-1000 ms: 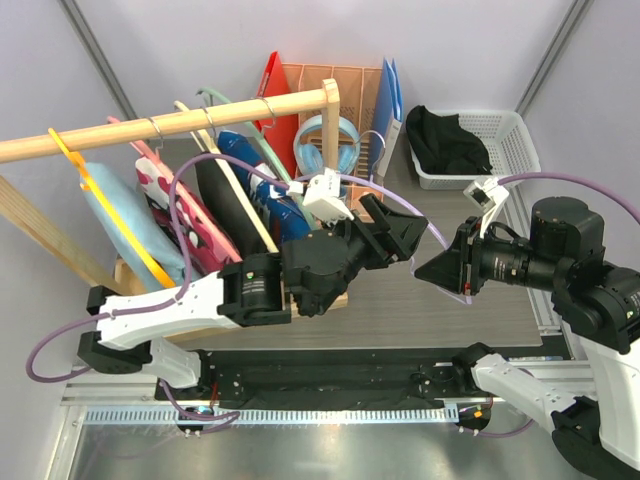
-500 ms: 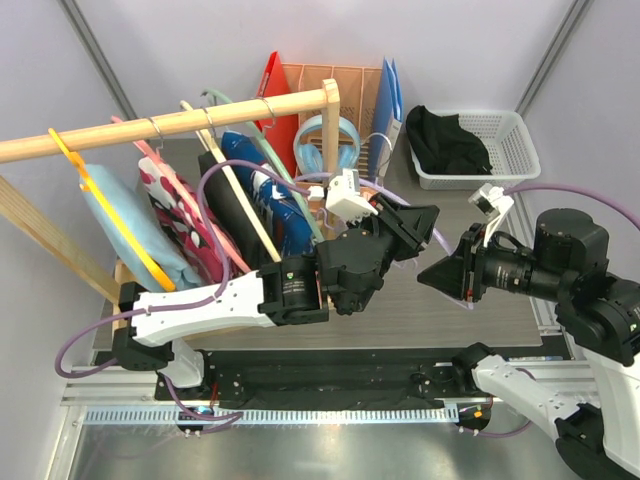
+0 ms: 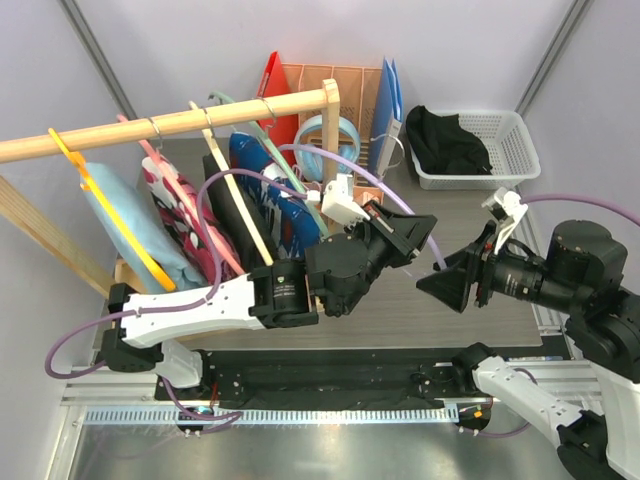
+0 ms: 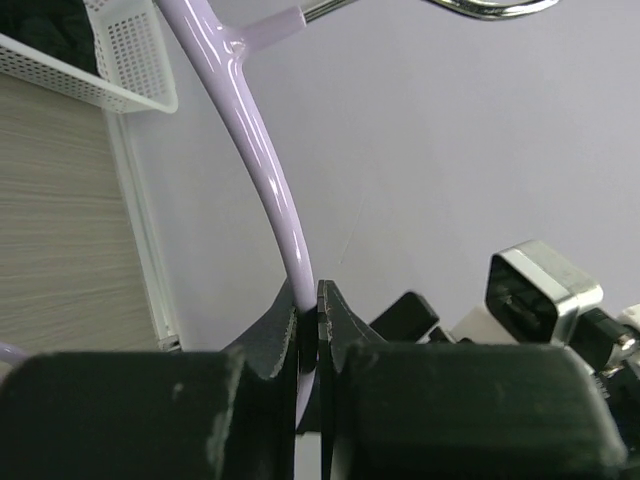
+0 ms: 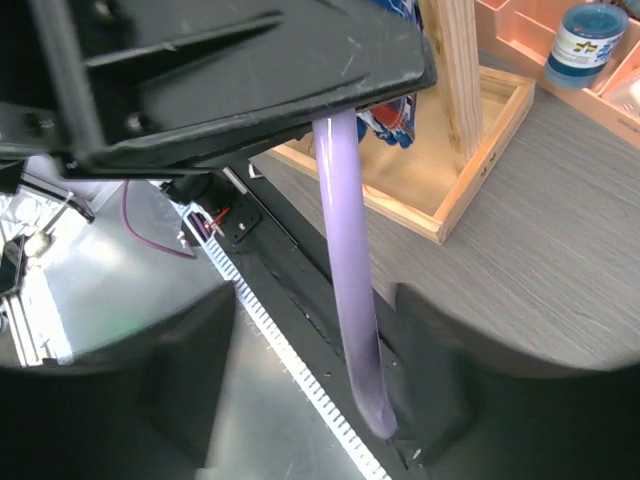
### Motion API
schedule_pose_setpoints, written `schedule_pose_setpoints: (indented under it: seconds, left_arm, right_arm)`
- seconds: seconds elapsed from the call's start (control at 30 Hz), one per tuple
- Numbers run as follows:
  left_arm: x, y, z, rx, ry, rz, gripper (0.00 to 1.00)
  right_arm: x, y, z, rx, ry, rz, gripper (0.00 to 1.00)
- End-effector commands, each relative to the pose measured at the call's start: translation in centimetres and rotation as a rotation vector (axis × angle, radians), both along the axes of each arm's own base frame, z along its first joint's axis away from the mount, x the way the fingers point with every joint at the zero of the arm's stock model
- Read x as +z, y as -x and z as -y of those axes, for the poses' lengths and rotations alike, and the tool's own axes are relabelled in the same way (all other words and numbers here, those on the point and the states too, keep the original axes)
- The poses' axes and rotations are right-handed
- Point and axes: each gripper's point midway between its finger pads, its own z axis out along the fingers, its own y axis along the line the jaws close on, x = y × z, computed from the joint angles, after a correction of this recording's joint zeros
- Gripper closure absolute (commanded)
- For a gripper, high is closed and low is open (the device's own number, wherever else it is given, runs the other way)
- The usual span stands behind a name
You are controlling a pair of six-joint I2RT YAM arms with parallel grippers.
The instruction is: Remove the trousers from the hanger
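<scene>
The wooden bar's end (image 3: 301, 103) is outward of my left gripper and to its left in the top view, so I will lift the bare hanger there, hook it and release it.
On the wooden rail (image 3: 170, 122) hang the trousers: a plain black pair (image 3: 238, 215) and a dark blue pair with white and red print (image 3: 265, 175). My left gripper (image 3: 415, 228) (image 4: 310, 295) is right of the rack, shut on the thin tube of a bare lilac hanger (image 4: 262, 150). That tube runs on down between the fingers of my right gripper (image 3: 432, 283) (image 5: 330, 380). The right gripper stands open and its fingers do not touch the hanger (image 5: 345, 230). The hanger's metal hook shows at the top of the left wrist view.
A pink floral garment (image 3: 180, 215) and a light-blue cloth (image 3: 125, 215) hang further left. A white basket (image 3: 520, 130) at the back right holds black cloth (image 3: 445, 140). A salmon-pink plastic organiser with blue headphones (image 3: 325, 140) stands behind. The rack's wooden base tray (image 5: 480, 150) lies close by.
My left gripper has shut on the lilac hanger and swung right. My right gripper has opened off the hanger's end and dropped back a little.
</scene>
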Motion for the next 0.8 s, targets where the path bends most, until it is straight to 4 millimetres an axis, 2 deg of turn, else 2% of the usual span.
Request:
schedule_pose_setpoints:
  seconds: [0.0, 0.07, 0.1, 0.13, 0.27, 0.33, 0.4, 0.53, 0.57, 0.63, 0.77]
  left_arm:
    - [3.2, 1.2, -2.5, -0.084, 0.049, 0.059, 1.0]
    - [2.4, 1.6, -2.8, -0.11, 0.037, 0.056, 1.0]
    - [3.0, 1.8, -3.5, -0.125, 0.059, 0.053, 1.0]
    - [2.1, 2.2, -3.4, -0.157, 0.046, 0.048, 1.0]
    - [2.5, 3.2, -4.7, -0.221, 0.076, 0.048, 1.0]
    - [3.1, 3.8, -5.8, -0.243, 0.104, 0.048, 1.0]
    - [3.0, 4.0, -6.4, -0.249, 0.111, 0.045, 1.0]
    - [4.1, 4.5, -8.4, -0.262, 0.143, 0.063, 1.0]
    - [4.7, 4.7, -9.2, -0.261, 0.159, 0.069, 1.0]
    - [5.0, 4.7, -10.0, -0.257, 0.161, 0.076, 1.0]
    - [6.6, 4.5, -12.0, -0.228, 0.173, 0.103, 1.0]
  right_arm:
    - [1.5, 1.0, 0.4, 0.001, -0.048, 0.067, 0.22]
    - [2.0, 1.7, 0.8, -0.005, -0.062, 0.083, 0.18]
    - [2.2, 1.9, 1.1, -0.018, -0.065, 0.088, 0.17]
    - [2.4, 1.9, 1.4, -0.037, -0.068, 0.087, 0.17]
    - [2.9, 0.6, 3.0, -0.185, -0.064, 0.083, 0.15]
    - [2.8, -0.9, 4.2, -0.292, -0.047, 0.089, 0.13]
    - [2.0, -3.1, 5.5, -0.423, -0.013, 0.065, 0.12]
    - [1.0, -6.9, 7.1, -0.602, 0.035, 0.078, 0.12]
    - [0.7, -8.3, 6.9, -0.631, 0.041, 0.092, 0.12]
    - [-0.1, -11.1, 8.1, -0.746, 0.1, 0.108, 0.1]
    - [-1.9, -16.8, 8.4, -0.878, 0.206, 0.161, 0.08]
